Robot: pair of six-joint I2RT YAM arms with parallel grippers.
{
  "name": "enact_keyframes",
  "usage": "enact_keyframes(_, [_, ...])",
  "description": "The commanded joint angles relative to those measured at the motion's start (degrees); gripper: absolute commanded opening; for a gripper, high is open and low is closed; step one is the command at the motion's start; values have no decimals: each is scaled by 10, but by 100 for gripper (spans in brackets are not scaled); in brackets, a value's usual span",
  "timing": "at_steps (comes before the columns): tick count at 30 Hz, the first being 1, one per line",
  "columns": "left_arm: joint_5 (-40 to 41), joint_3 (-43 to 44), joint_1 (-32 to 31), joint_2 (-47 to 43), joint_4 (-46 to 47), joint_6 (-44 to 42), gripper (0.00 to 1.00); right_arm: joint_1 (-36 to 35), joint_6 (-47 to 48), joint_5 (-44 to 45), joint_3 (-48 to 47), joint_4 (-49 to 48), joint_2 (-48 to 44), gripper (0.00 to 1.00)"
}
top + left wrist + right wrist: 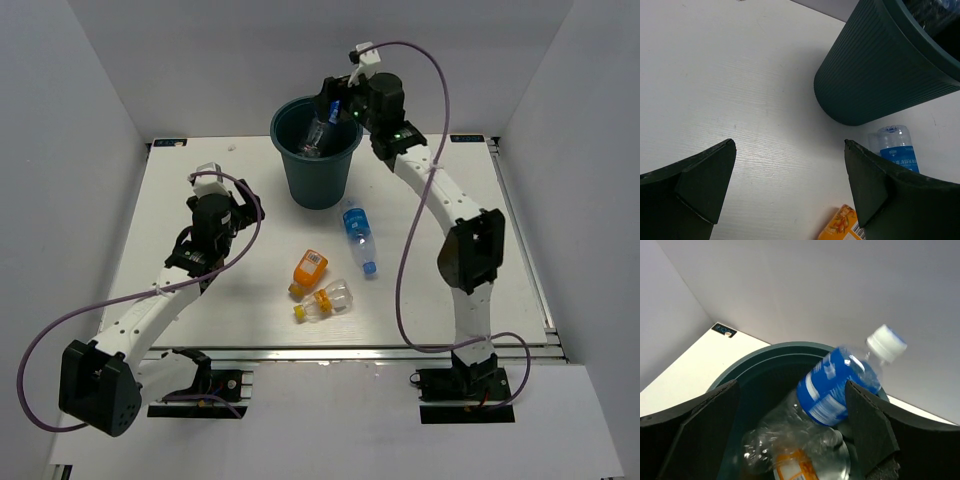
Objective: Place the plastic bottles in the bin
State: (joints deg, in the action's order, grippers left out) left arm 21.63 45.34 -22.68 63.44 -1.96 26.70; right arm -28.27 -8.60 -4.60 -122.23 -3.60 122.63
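Observation:
I should next pull my right gripper back from the bin's opening and lower it to close around the blue label of the bottle [356, 224] on the table, still outside the bin.
The dark teal bin [316, 182] stands at the back middle of the table. My right gripper [336, 104] hangs over its mouth with the jaws wide apart. In the right wrist view [790, 407] a blue-labelled bottle [837, 385] lies blurred between the jaws, tilted over the bin's rim [765, 352], above a clear bottle [772, 437] and an orange-labelled one [790, 465] inside. On the table lie a blue-labelled bottle [358, 237], an orange bottle [309, 271] and a clear bottle with a yellow-orange cap [325, 300]. My left gripper [243, 208] is open and empty left of the bin.
In the left wrist view the left gripper [790, 190] hovers over bare white table, with the bin's wall [880, 65] at upper right, the blue-labelled bottle [895, 150] behind the right finger and the orange bottle [842, 225] at the bottom. White walls enclose the table.

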Motion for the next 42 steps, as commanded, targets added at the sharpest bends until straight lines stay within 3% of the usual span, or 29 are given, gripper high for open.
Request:
enact_keyframes(1, [-8, 15, 3, -3, -3, -8, 98, -4, 30, 1, 30, -41, -127, 89])
enact_keyframes(8, [1, 19, 4, 10, -9, -9, 98, -4, 50, 36, 158, 66, -247, 89])
enact_keyframes(15, [0, 21, 5, 16, -11, -8, 98, -4, 40, 71, 434, 61, -377, 89])
enact_keyframes(20, [-1, 22, 6, 17, -13, -8, 98, -4, -4, 51, 549, 46, -426, 89])
enact_keyframes(26, [-11, 19, 7, 19, -8, -3, 98, -5, -48, 10, 589, 47, -366, 89])
enact_keyframes(35, [7, 20, 8, 12, -19, -5, 98, -9, -79, 72, 575, 26, -235, 89])
enact_keyframes(40, [38, 19, 8, 10, -26, -2, 98, -10, -94, 52, 600, 8, -209, 77])
enact_keyframes(42, [38, 24, 8, 12, -29, -2, 98, -11, -99, 25, 608, -5, -215, 62])
